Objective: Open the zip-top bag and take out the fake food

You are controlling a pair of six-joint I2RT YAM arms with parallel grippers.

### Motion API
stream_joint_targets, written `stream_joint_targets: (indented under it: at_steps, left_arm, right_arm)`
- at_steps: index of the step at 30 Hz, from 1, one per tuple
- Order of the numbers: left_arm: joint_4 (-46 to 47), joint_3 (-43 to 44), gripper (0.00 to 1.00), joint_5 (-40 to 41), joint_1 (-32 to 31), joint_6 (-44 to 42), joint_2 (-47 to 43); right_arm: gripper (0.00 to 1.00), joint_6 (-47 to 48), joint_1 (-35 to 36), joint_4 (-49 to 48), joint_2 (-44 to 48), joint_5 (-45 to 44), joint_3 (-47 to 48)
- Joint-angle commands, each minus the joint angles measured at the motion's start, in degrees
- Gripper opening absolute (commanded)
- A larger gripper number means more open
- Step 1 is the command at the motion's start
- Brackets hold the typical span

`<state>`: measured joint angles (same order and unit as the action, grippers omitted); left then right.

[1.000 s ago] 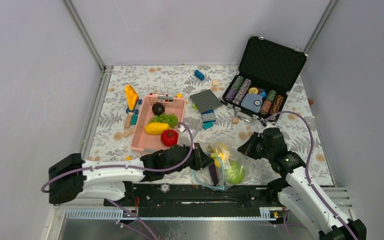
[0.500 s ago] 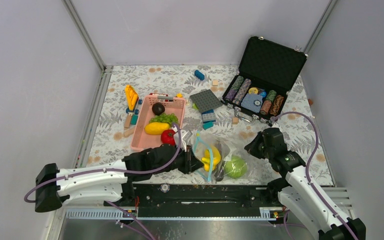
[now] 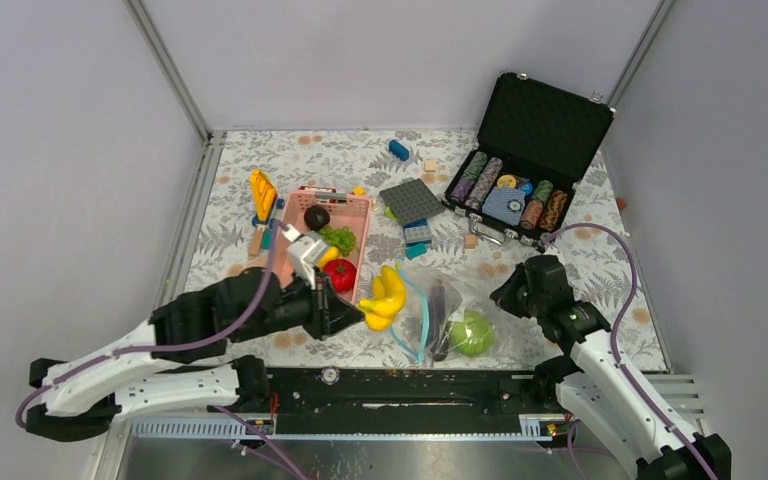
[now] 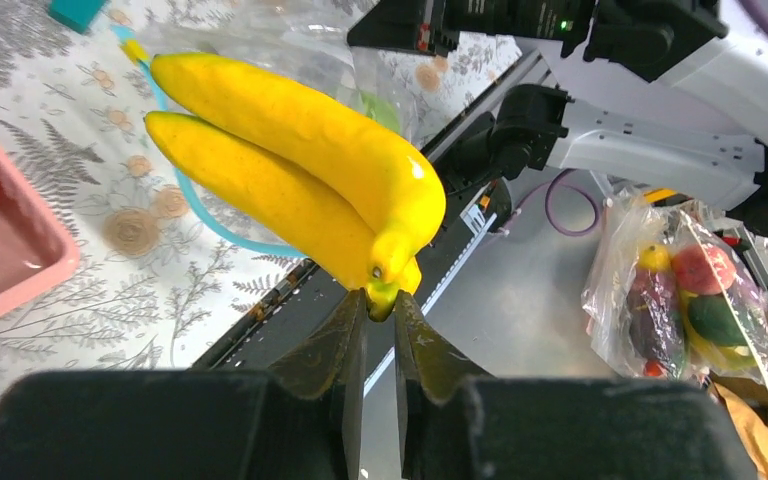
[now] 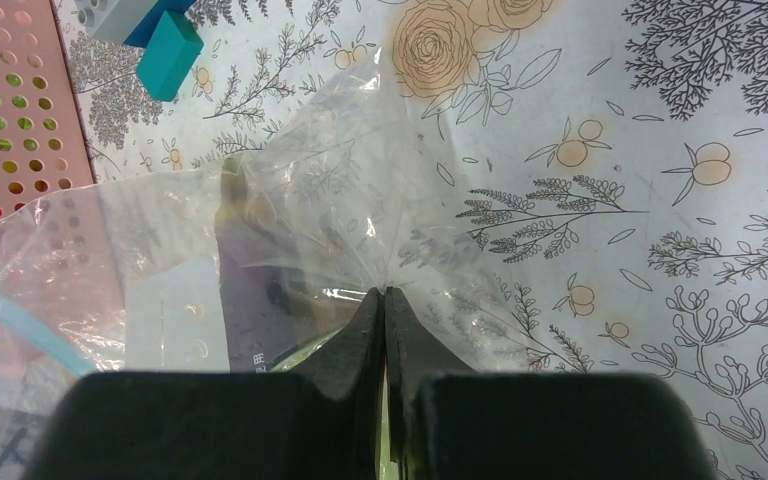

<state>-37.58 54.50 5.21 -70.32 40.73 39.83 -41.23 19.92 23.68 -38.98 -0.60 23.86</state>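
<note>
My left gripper swings the bananas outward over the pink basket's near end next, then turns its fingers down beside the tomato.
My left gripper (image 3: 364,313) is shut on the stem of the yellow bananas (image 3: 386,291) and holds them above the table, left of the bag's mouth. In the left wrist view the bananas (image 4: 300,160) stick out from the gripper (image 4: 380,300). The clear zip-top bag (image 3: 447,300) lies open, its light-blue zipper strip (image 3: 406,322) facing left. A pale-green cabbage (image 3: 471,334) and a purple eggplant (image 3: 440,304) are inside it. My right gripper (image 3: 506,292) is shut on the bag's right end, pinching the plastic (image 5: 330,200) at its tips (image 5: 385,292).
The pink basket (image 3: 290,285) left of the bananas holds a red tomato (image 3: 339,274), green lettuce (image 3: 339,237) and a dark round piece (image 3: 316,216). An open black chip case (image 3: 535,125) stands back right. A grey plate (image 3: 412,200) and loose blocks lie mid-table.
My left gripper has drawn the bananas out of the bag, up and to the left, and the left arm has risen. The right gripper stays shut on the bag.
</note>
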Motion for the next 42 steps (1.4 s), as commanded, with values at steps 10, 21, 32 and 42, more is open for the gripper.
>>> stream_joint_targets:
  at_steps: [10, 21, 32, 42]
  left_arm:
    - [-25.9, 15.7, 0.00, 22.4, 2.0, 1.2, -5.4]
    - [-31.9, 19.1, 0.00, 19.8, 18.2, -0.8, 10.0]
    - [-27.8, 15.6, 0.00, 14.9, 25.1, -7.5, 24.2]
    - [-25.4, 12.6, 0.00, 15.9, 27.6, -5.4, 28.9]
  right_arm:
    - [0.00, 0.2, -0.2, -0.9, -0.5, -0.4, 0.9]
    - [0.00, 0.3, -0.2, -0.6, 0.2, 0.1, 0.4]
    - [0.00, 1.0, -0.2, 0.5, 1.0, -1.3, 0.0]
    - [0.00, 1.1, -0.2, 0.7, 1.2, -1.2, -0.6]
